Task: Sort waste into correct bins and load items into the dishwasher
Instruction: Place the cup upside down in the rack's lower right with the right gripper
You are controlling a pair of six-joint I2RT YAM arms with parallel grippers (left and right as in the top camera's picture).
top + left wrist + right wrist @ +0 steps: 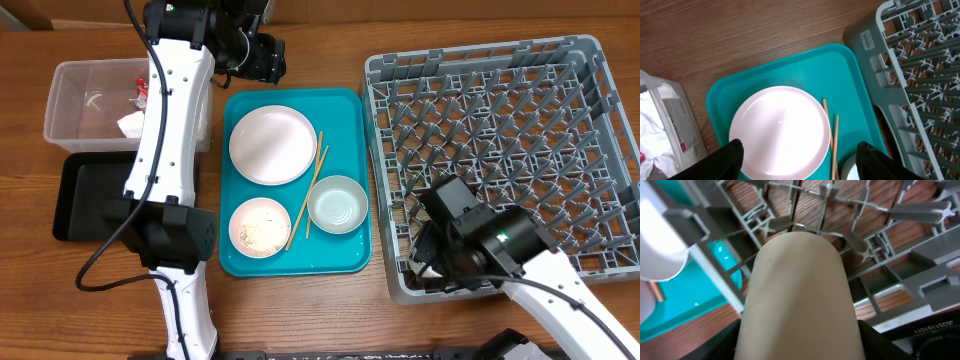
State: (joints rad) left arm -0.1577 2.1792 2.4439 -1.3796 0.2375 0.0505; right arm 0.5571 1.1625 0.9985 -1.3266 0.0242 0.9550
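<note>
The left gripper moves down and back past the large plate to the rice bowl's rim by the chopsticks next.
My left gripper (262,62) (802,160) hangs open high above the far end of the teal tray (350,110), its black fingers (732,155) well above the large plate (272,144) (780,132). The small plate (259,227) carries rice grains. Two chopsticks (305,195) (835,145) lie beside the pale bowl (337,204). My right gripper (425,250) (797,340) is shut on the pale cup (797,280) at the front-left corner of the grey dishwasher rack (500,130) (900,215). In the overhead view the arm hides the cup.
The clear tub (85,100) at the back left holds a crumpled napkin (130,125) and a red-and-white wrapper (141,92). The black tray (85,195) lies just in front of it. My left arm's white links pass over the right part of the tub.
</note>
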